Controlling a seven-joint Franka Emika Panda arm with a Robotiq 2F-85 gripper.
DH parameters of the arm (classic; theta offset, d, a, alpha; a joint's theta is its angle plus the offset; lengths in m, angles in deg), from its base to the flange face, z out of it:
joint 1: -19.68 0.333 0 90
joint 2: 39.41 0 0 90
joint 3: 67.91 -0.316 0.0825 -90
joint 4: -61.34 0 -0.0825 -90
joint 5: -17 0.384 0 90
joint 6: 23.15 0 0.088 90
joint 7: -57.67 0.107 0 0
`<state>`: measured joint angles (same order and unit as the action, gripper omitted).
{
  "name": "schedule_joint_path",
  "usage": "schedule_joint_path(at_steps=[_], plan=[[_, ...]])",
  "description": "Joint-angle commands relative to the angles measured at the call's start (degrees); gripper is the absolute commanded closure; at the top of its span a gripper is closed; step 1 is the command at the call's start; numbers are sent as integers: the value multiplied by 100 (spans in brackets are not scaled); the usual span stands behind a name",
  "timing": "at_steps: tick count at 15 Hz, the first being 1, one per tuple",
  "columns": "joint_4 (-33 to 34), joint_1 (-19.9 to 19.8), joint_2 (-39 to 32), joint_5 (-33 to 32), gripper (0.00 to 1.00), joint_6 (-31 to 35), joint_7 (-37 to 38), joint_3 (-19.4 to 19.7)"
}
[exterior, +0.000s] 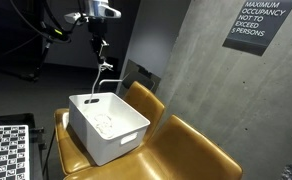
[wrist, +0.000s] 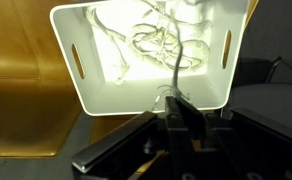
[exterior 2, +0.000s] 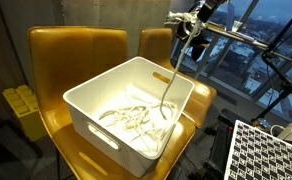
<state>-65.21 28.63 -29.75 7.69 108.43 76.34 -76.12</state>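
Observation:
My gripper moves down toward the bin's open top [exterior 2: 134,103] [wrist: 158,58] below it next and releases the white cable, whose loose end already hangs down inside.
My gripper [exterior: 100,42] [exterior 2: 182,40] [wrist: 176,103] is shut on a white cable [exterior: 99,75] [exterior 2: 170,80] [wrist: 174,70] and holds it high above a white plastic bin [exterior: 124,140] [exterior 2: 86,105] [wrist: 71,40]. The cable hangs from the jaws down into the bin. A tangle of more white cables [exterior 2: 131,118] [wrist: 166,35] lies on the bin's floor.
The bin rests on tan leather seats [exterior: 186,150] [exterior 2: 71,50] [wrist: 16,90]. A concrete wall [exterior: 186,50] with a sign [exterior: 256,22] rises behind. A checkerboard panel [exterior: 6,150] [exterior 2: 266,150] lies beside the seats. Yellow blocks [exterior 2: 24,110] stand by a seat.

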Motion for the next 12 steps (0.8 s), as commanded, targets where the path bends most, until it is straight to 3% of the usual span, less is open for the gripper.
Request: schedule_joint_path(at_steps=[1, 7, 8, 9, 12], plan=[[-148, -289, -276, -98, 99, 761, 79, 36], [-222, -478, -684, -256, 99, 1228, 360, 78], [-242, -483, -723, -311, 69, 1217, 416, 90], [-286, -481, -742, -364, 68, 1220, 489, 99], [-441, -462, -728, -386, 49, 1122, 592, 127]])
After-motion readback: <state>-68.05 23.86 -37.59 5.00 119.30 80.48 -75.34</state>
